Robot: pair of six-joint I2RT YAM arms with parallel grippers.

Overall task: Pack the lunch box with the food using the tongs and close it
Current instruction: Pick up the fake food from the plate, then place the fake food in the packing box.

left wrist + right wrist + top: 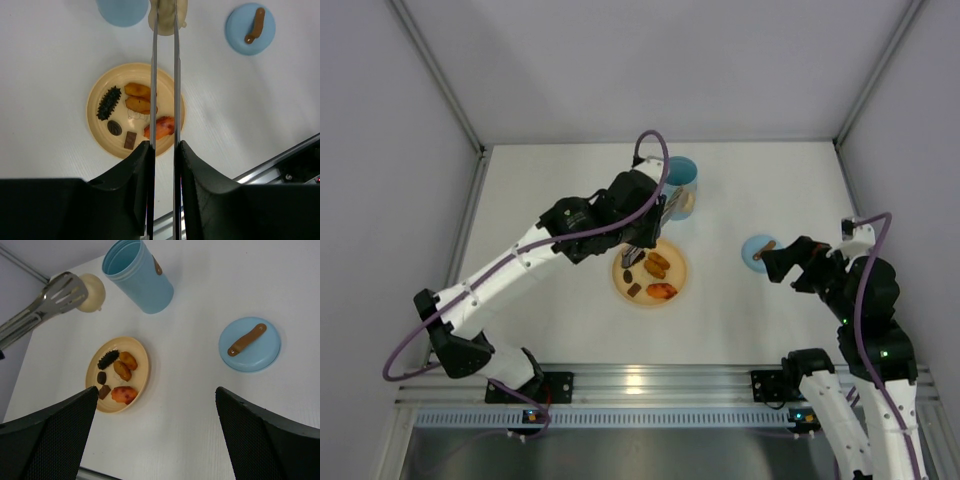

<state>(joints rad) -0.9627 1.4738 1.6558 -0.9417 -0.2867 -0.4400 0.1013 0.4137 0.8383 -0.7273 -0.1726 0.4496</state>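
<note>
The robot should next move its left gripper outward until the ends of the tongs are past the rim of the open lunch box [140, 275], then bring the cream-white food down.
My left gripper [164, 145] is shut on the slim silver tongs [154, 75], whose two arms run almost parallel. Their tips [62, 290] are closed around a cream-white piece of food [92, 292], right beside the tall light-blue lunch box [140, 275], which stands open. The other food [137, 97], dark brown, tan and orange-red pieces, lies on the yellow plate [95, 125] under the tongs. My right gripper [156, 390] is open with nothing in it, near the flat blue lid with a brown tab [250, 345].
The plate [678, 262] sits mid-table in front of the lunch box [680, 172]. The lid [755, 252] lies to the right, just by my right gripper [775, 265]. Grey walls enclose the table; a metal rail runs along the near edge.
</note>
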